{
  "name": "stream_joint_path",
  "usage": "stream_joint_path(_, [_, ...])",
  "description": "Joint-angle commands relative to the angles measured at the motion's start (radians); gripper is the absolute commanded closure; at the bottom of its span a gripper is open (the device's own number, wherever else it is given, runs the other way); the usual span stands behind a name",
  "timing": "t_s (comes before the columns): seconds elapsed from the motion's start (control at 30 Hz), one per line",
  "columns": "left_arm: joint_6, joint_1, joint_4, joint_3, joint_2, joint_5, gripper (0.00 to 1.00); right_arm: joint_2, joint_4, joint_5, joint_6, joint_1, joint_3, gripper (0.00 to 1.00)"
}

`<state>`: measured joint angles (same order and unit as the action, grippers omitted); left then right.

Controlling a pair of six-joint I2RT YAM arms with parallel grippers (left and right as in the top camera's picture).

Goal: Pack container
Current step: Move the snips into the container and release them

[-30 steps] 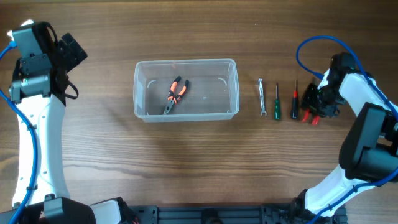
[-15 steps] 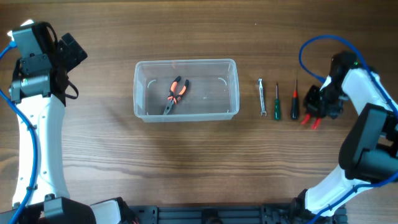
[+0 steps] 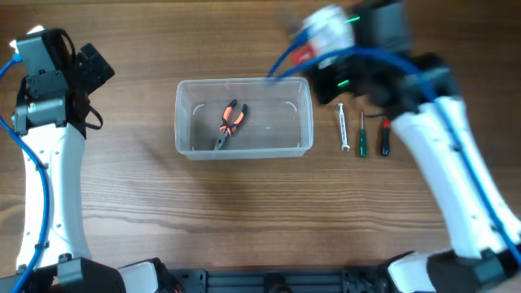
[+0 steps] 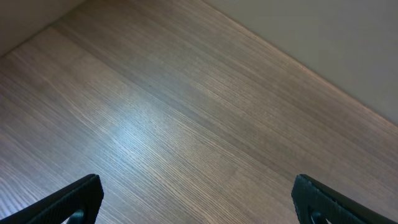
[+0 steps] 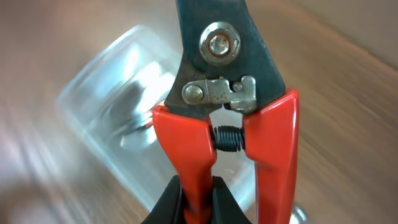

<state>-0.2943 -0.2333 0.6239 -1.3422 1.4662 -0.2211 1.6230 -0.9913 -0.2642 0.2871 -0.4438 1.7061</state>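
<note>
I should next swing my right gripper to its left in the overhead view, lower the cutters and let go of them by the pliers, where the bottom of the container below is free.
The clear plastic container (image 3: 244,82) stands mid-table with orange-handled pliers (image 3: 230,124) lying inside. My right gripper (image 5: 198,199) is shut on one handle of red-handled cutters (image 5: 230,93) and holds them in the air. In the right wrist view the container (image 5: 106,93) shows blurred below and to the left of them. In the overhead view the right gripper (image 3: 313,42) is a blur above the container's far right corner. My left gripper (image 4: 199,202) is open and empty over bare wood. It sits at the far left in the overhead view (image 3: 94,69).
A small wrench (image 3: 343,127), a green-handled screwdriver (image 3: 362,135) and a red-and-black screwdriver (image 3: 385,137) lie side by side right of the container. The right arm (image 3: 440,163) reaches over the table's right side.
My right gripper has lifted the red-handled cutters from the far right of the table and swung fast left and back toward the container. The left arm has not moved.
</note>
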Motion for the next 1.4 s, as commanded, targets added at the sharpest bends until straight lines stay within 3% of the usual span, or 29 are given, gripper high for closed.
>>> stream_joint_path(0.0, [-0.002,-0.005,-0.003,-0.008,0.006,-0.015,0.00,0.128,-0.002,-0.029,0.341,-0.107,-0.013,0.96])
stream_joint_path(0.13, [-0.002,-0.005,-0.003,-0.008,0.006,-0.016,0.00,0.319,0.000,-0.013,0.632,-0.123,-0.013,0.96])
stream_joint_path(0.2, [-0.002,-0.005,-0.003,-0.008,0.006,-0.016,0.00,0.393,0.000,0.030,0.712,-0.114,-0.013,0.96])
stream_joint_path(0.53, [-0.002,-0.005,-0.003,-0.008,0.006,-0.015,0.00,0.546,0.090,0.119,0.792,-0.099,-0.013,0.95])
stream_joint_path(0.57, [-0.002,-0.005,-0.003,-0.008,0.006,-0.015,0.00,0.546,0.110,0.139,0.774,-0.099,-0.013,0.86])
stream_joint_path(0.63, [-0.002,-0.005,-0.003,-0.008,0.006,-0.016,0.00,0.546,0.133,0.193,0.718,-0.099,-0.013,0.66])
stream_joint_path(0.67, [-0.002,-0.005,-0.004,-0.008,0.006,-0.015,0.00,0.545,0.135,0.223,0.684,-0.099,-0.011,0.63])
stream_joint_path(0.8, [-0.002,-0.005,-0.002,-0.008,0.006,-0.015,0.00,0.509,0.078,0.340,0.479,-0.099,0.010,0.60])
stream_joint_path(0.9, [-0.002,-0.005,-0.002,-0.008,0.006,-0.016,0.00,0.422,0.010,0.335,0.205,-0.099,0.065,0.60])
stream_joint_path(1.07, [-0.002,-0.005,0.000,-0.008,0.006,-0.015,0.00,0.206,-0.014,0.336,-0.060,-0.064,0.118,0.45])
stream_joint_path(1.2, [-0.002,-0.005,0.000,-0.008,0.006,-0.015,0.00,0.034,-0.028,0.336,-0.269,0.097,0.118,0.32])
stream_joint_path(1.3, [-0.002,-0.005,0.000,-0.008,0.006,-0.015,0.00,0.028,-0.100,0.335,-0.400,0.267,0.105,0.21])
stream_joint_path(1.37, [-0.002,-0.005,0.000,-0.008,0.006,-0.016,0.00,0.045,-0.133,0.328,-0.428,0.371,0.038,0.18])
